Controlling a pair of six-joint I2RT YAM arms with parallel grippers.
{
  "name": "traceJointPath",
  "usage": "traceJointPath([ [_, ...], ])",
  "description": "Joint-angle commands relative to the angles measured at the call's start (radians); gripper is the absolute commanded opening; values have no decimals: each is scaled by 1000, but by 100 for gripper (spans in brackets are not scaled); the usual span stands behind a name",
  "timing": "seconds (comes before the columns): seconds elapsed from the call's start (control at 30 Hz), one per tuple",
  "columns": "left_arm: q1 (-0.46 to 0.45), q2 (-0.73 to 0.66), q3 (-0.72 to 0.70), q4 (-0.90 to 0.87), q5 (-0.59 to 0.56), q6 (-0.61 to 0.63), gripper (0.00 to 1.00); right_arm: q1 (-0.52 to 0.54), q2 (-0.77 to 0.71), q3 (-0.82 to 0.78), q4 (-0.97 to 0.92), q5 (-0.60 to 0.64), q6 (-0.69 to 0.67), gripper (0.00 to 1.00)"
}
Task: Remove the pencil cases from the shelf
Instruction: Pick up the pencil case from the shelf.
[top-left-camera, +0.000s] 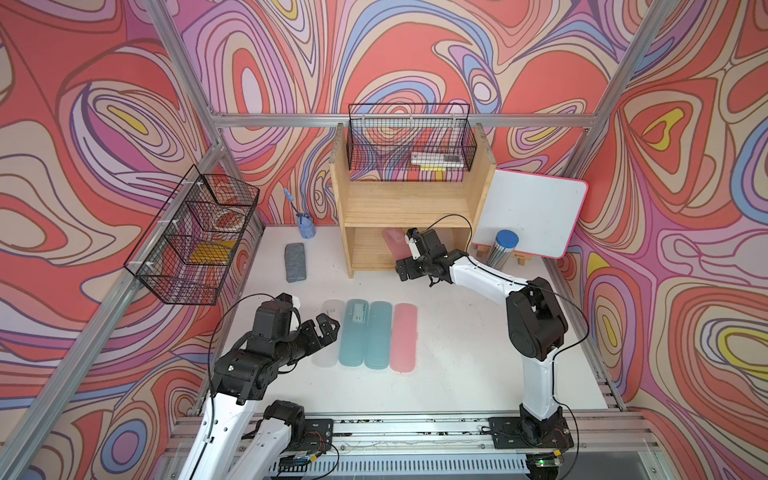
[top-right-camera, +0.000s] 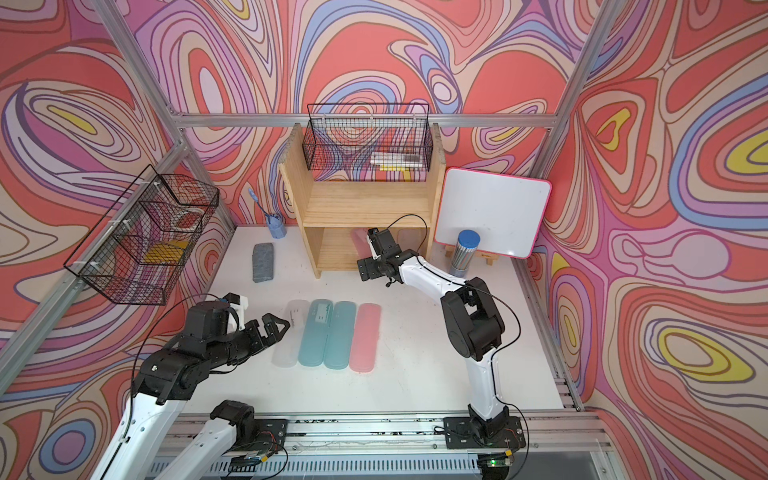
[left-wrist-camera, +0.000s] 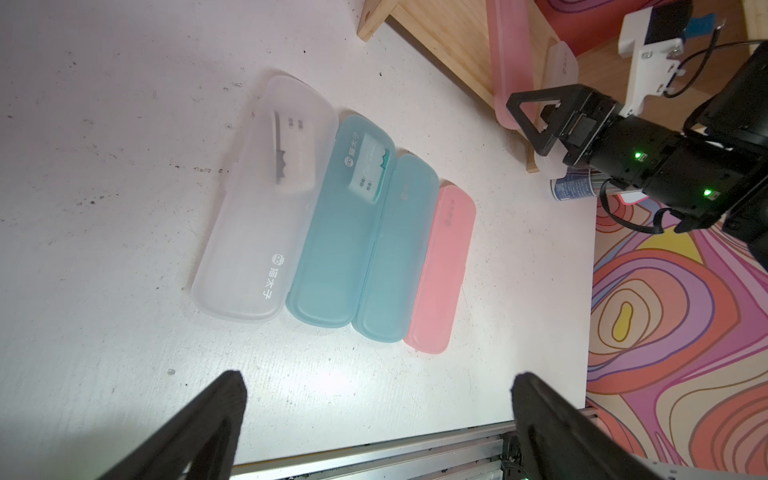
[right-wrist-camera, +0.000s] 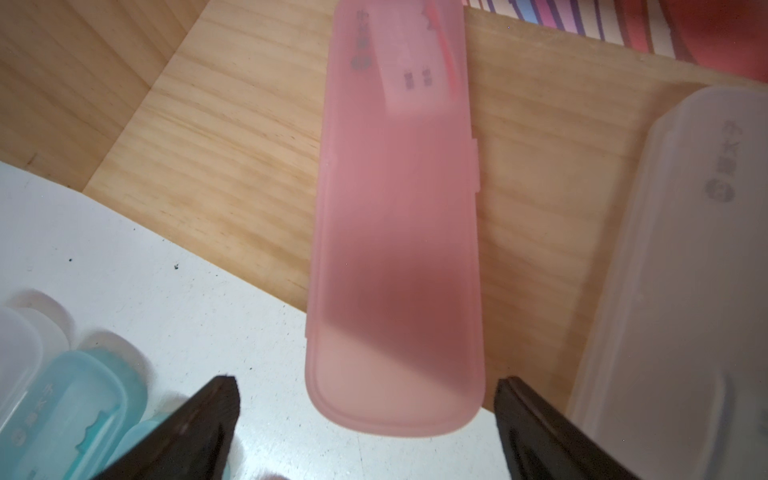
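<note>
The pink pencil case's near end (right-wrist-camera: 396, 352) juts past the shelf's front edge, so my right gripper will next lower, ease outward over it, then close.
On the white table lie a frosted clear pencil case (top-left-camera: 330, 332), two teal ones (top-left-camera: 354, 332) (top-left-camera: 379, 334) and a pink one (top-left-camera: 404, 337), side by side. On the pine shelf's (top-left-camera: 407, 203) lower board a second pink case (right-wrist-camera: 395, 232) sticks out over the front edge, and a second frosted clear case (right-wrist-camera: 685, 270) lies beside it. My right gripper (right-wrist-camera: 368, 388) hovers open above that pink case's near end, fingertips on either side, not touching. My left gripper (top-left-camera: 328, 328) is open and empty, just left of the row on the table.
A grey felt eraser (top-left-camera: 295, 262) and a blue pen holder (top-left-camera: 306, 226) sit left of the shelf. A whiteboard (top-left-camera: 532, 216) and a blue-capped tube of pencils (top-left-camera: 500, 249) stand at its right. Black wire baskets hang on the left wall (top-left-camera: 195, 237) and above the shelf (top-left-camera: 411, 141).
</note>
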Motion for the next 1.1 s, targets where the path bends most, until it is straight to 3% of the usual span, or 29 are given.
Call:
traceJointPath([
  [0.0, 4, 2, -7, 12, -11, 14, 99, -6, 30, 31, -20, -21, 22, 98],
  [0.47, 4, -11, -11, 0, -19, 13, 99, -5, 80, 81, -34, -74, 89, 96],
  [0.67, 4, -15, -15, 2, -19, 10, 98, -2, 91, 95, -46, -22, 136, 91],
  [1.07, 4, -7, -17, 10, -15, 12, 99, 12, 139, 152, -75, 57, 128, 92],
])
